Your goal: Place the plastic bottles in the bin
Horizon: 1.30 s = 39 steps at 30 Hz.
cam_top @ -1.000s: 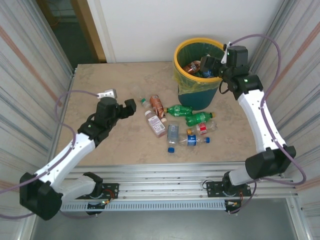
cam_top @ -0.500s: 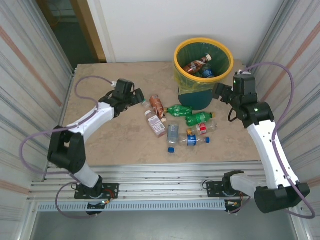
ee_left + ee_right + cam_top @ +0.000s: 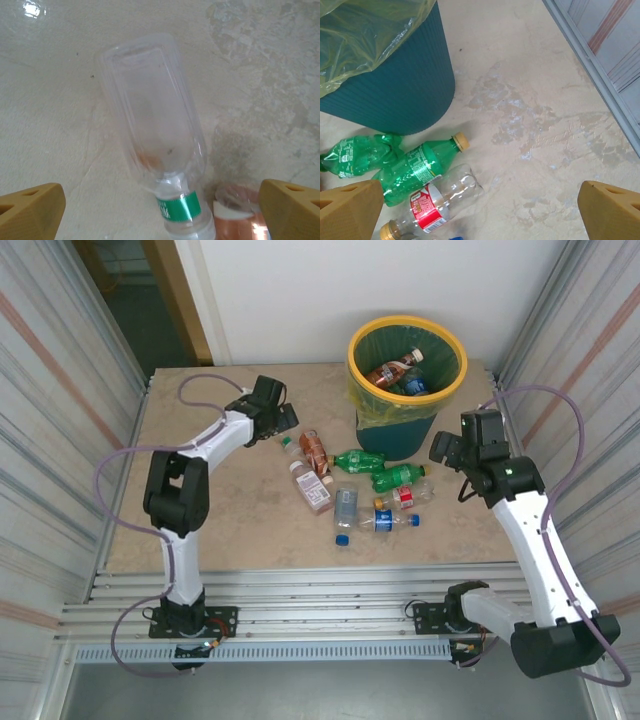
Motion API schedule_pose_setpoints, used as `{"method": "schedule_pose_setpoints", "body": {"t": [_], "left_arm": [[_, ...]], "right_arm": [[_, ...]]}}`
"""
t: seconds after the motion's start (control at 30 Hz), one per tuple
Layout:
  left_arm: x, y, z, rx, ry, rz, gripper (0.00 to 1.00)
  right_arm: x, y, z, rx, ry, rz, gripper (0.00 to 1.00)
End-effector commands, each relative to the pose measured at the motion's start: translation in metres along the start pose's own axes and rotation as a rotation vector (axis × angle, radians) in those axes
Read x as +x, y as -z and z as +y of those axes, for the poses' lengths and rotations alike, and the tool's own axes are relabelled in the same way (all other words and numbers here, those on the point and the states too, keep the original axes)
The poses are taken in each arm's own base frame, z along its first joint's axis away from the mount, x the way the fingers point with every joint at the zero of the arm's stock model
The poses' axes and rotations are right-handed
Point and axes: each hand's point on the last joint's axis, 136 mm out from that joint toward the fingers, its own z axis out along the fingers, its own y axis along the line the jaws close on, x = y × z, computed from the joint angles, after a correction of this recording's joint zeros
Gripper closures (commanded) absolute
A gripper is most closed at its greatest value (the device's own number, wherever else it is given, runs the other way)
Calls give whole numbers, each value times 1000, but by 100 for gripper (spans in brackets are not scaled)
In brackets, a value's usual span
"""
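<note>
I will lower my open left gripper over the clear bottle's base (image 3: 141, 62) and close, because it lies free of the brown-orange bottle beside the clear bottle's neck.
The teal bin (image 3: 397, 433) with a yellow rim and green liner stands at the back and holds a few bottles (image 3: 388, 372). Several plastic bottles lie in front of it: brown-orange (image 3: 314, 448), pink (image 3: 311, 486), green (image 3: 398, 476) and clear ones (image 3: 346, 505). My left gripper (image 3: 280, 420) hovers open over a clear bottle with a green label (image 3: 155, 125), its fingertips (image 3: 35, 210) wide on either side. My right gripper (image 3: 445, 448) hangs open to the right of the bin (image 3: 395, 85), above bare table beside a green bottle (image 3: 415, 170) and a clear red-labelled bottle (image 3: 440, 200).
A bottle with a blue cap (image 3: 342, 538) lies near the front of the bottle cluster. Corrugated metal walls close in the table on the left (image 3: 60, 400) and right (image 3: 590, 390). A brown-orange bottle's base (image 3: 235, 215) touches the clear bottle's neck area.
My left arm has stretched from the table's left side to the clear bottle near the middle. My right gripper has come away from over the bin and dropped to its right side.
</note>
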Motion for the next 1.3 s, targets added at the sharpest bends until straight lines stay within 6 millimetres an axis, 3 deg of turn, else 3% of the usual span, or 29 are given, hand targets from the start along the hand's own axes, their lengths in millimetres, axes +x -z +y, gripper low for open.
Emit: {"method": "schedule_pose_setpoints", "body": {"t": [0.0, 0.23, 0.53, 1.0, 1.27], "left_arm": [[-8, -5, 5, -40, 16, 24, 1], [-9, -40, 11, -66, 27, 97, 1], [-9, -61, 18, -79, 40, 135, 3], [-4, -69, 42, -128, 74, 156, 26], [0, -71, 58, -127, 119, 171, 33]], "right_arm": [[-3, 9, -5, 4, -41, -43, 2], [-5, 10, -2, -14, -47, -60, 2], [-8, 9, 4, -45, -45, -71, 2], [-5, 5, 18, -108, -39, -55, 2], [-3, 2, 26, -137, -29, -44, 2]]}}
